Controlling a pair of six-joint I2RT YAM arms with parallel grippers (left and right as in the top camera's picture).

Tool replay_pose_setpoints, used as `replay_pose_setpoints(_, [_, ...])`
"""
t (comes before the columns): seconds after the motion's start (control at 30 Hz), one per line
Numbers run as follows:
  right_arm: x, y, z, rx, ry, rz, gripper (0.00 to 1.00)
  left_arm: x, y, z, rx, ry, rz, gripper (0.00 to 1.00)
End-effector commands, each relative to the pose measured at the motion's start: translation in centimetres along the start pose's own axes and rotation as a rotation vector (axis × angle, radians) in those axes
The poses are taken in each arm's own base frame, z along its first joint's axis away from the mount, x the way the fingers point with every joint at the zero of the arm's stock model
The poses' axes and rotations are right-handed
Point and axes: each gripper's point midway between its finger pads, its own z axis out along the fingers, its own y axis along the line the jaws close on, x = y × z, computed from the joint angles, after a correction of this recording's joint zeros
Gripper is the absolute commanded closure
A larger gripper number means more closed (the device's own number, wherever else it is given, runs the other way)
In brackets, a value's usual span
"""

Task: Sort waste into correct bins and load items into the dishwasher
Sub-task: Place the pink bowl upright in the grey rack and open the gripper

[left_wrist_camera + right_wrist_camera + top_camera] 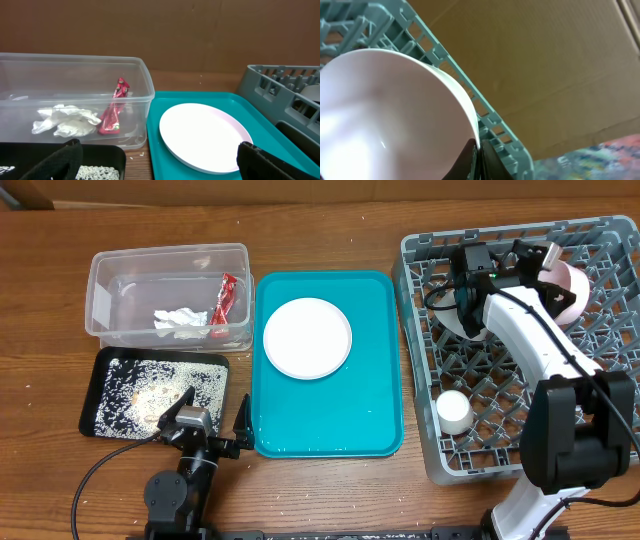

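My right gripper moves toward the rack's teal-tray side next and lowers the pale pink-white bowl between the rack's pegs.
My right gripper (553,265) reaches into the back right of the grey dishwasher rack (520,445). It is shut on the rim of a pale pink-white bowl (570,288), which it holds tilted over the pegs. In the right wrist view the fingers (470,162) pinch the bowl (395,115) rim. A small white cup (453,409) sits in the rack's front left. My left gripper (208,418) is open between the black tray (95,385) of crumbs and the teal tray; nothing is between its jaws (159,146). A white plate (307,337) lies on the teal tray.
The clear tub (100,290) at the back left holds a red wrapper (224,300) and a crumpled tissue (180,319). The teal tray (330,420) fills the table's centre. A few crumbs (134,155) lie on the wood between tub and tray. Cardboard backs the table.
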Motion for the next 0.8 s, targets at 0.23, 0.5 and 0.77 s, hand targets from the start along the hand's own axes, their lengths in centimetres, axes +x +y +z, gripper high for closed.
replay_pose_setpoints(0.23, [0.2, 0.9, -0.3, -0.010, -0.005, -0.096, 0.96, 0.0, -0.1, 0.0, 0.008, -0.004, -0.010, 0.00])
replay_pose_setpoints(0.5, [0.2, 3.3, -2.8, -0.107, -0.030, -0.136, 0.96, 0.0, -0.1, 0.0, 0.008, -0.004, -0.010, 0.00])
replay_pose_setpoints(0.77, [-0.6, 2.8, -5.1, -0.064, -0.114, -0.184, 0.96, 0.0, -0.1, 0.0, 0.008, -0.004, -0.010, 0.00])
